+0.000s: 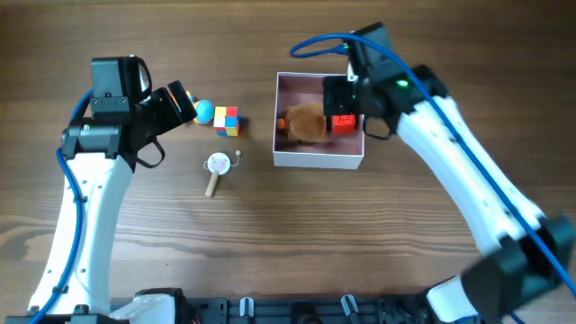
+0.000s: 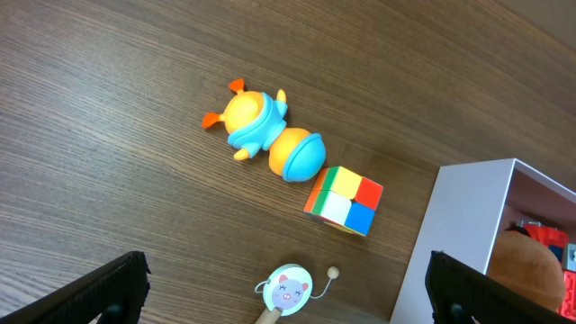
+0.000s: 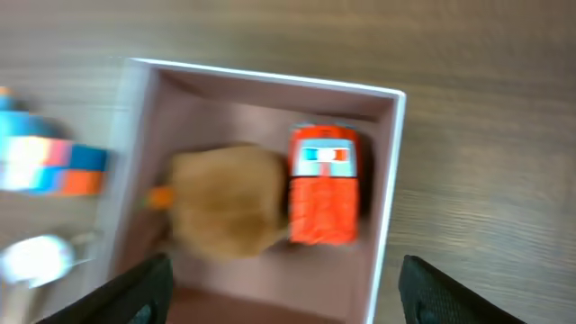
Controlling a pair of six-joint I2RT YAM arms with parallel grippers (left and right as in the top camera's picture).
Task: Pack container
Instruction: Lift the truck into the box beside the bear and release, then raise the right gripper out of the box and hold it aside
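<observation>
My left gripper goes to the right in the overhead view next, turning and lowering over the colour cube [image 1: 227, 121] [image 2: 344, 200], which lies below it, at an angle to the gripper's fingers.
The container [image 1: 317, 158] is a square white box with a pinkish inside, right of centre; it also shows in the left wrist view [image 2: 450, 236] and the right wrist view [image 3: 385, 216]. Inside lie a brown plush toy [image 1: 307, 122] and a red toy truck [image 1: 343, 123], also seen in the right wrist view as plush [image 3: 225, 202] and truck [image 3: 323, 186]. My right gripper [image 3: 279, 292] is open and empty above the box. My left gripper [image 2: 283, 292] is open and empty above the table [image 2: 286, 290], and it sits at the left in the overhead view [image 1: 180, 101].
A blue and orange duck toy [image 2: 265, 135] and a colour cube [image 2: 344, 200] lie on the wood table left of the box. In the overhead view the cube [image 1: 227, 121] and rattle drum [image 1: 217, 168] sit between my left arm and the box.
</observation>
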